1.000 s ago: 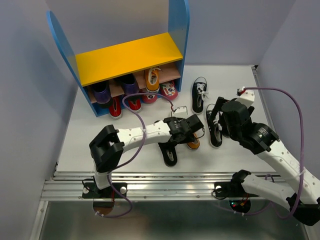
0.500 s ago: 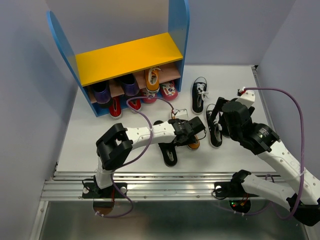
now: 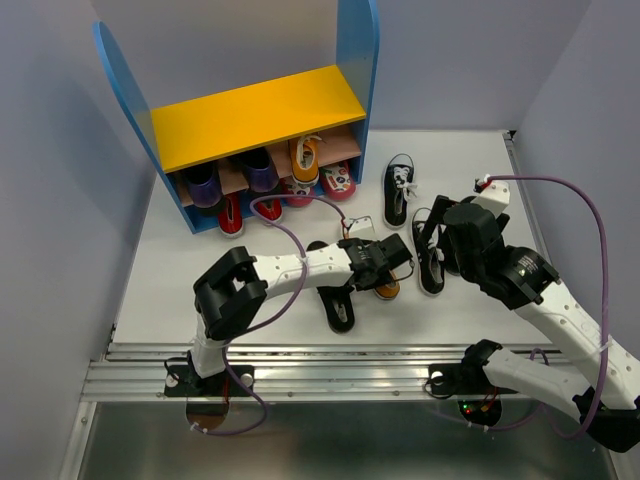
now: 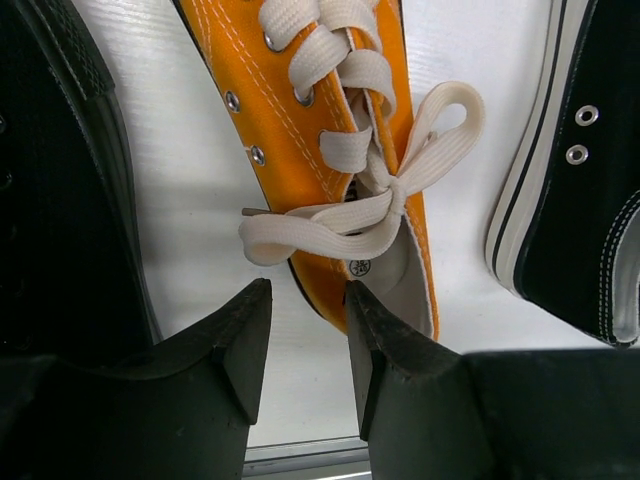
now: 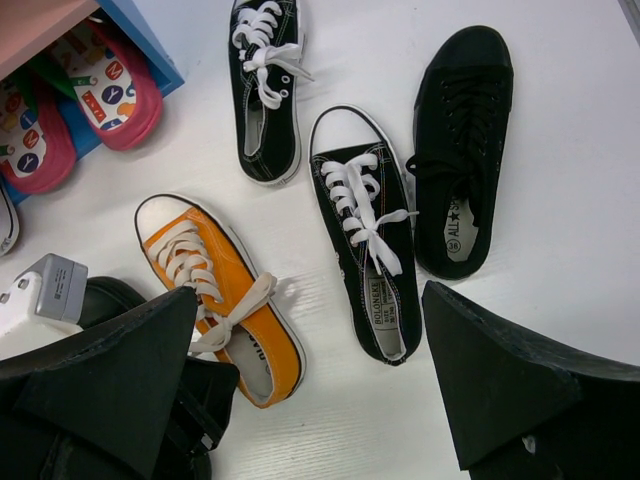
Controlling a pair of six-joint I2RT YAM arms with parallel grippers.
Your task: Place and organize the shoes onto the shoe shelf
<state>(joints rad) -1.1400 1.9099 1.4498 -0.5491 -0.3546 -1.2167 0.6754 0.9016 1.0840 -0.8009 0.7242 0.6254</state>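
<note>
I should next lower my left gripper at the sneaker's heel and then bring its open fingers together onto the orange sneaker's side [image 4: 318, 288], because that side is still just below them.
An orange sneaker [image 4: 330, 130] with white laces lies on the table. My left gripper [image 4: 305, 300] is open just above its heel, one finger outside the shoe and one over the heel opening, the heel's side wall still just below them, unclamped. In the top view the left gripper [image 3: 385, 262] covers this sneaker [image 3: 387, 289]. My right gripper [image 5: 320, 385] is wide open and empty above a black canvas sneaker [image 5: 365, 240]. A second canvas sneaker [image 5: 265, 85] and an all-black shoe [image 5: 460, 150] lie beyond. Another all-black shoe [image 3: 340, 305] lies near the front. The shoe shelf [image 3: 255, 115] holds the other orange sneaker [image 3: 304, 160].
Purple shoes [image 3: 205, 185] sit on the shelf's lower board; red [image 3: 232, 215] and pink shoes [image 5: 100, 80] stand under it. Purple cables loop over both arms. Grey walls close the left and right sides. A metal rail [image 3: 330, 365] runs along the near edge.
My left arm's elbow has swung to the right and the left gripper has come to just above the orange sneaker's heel. The right arm and the shoes have not moved.
</note>
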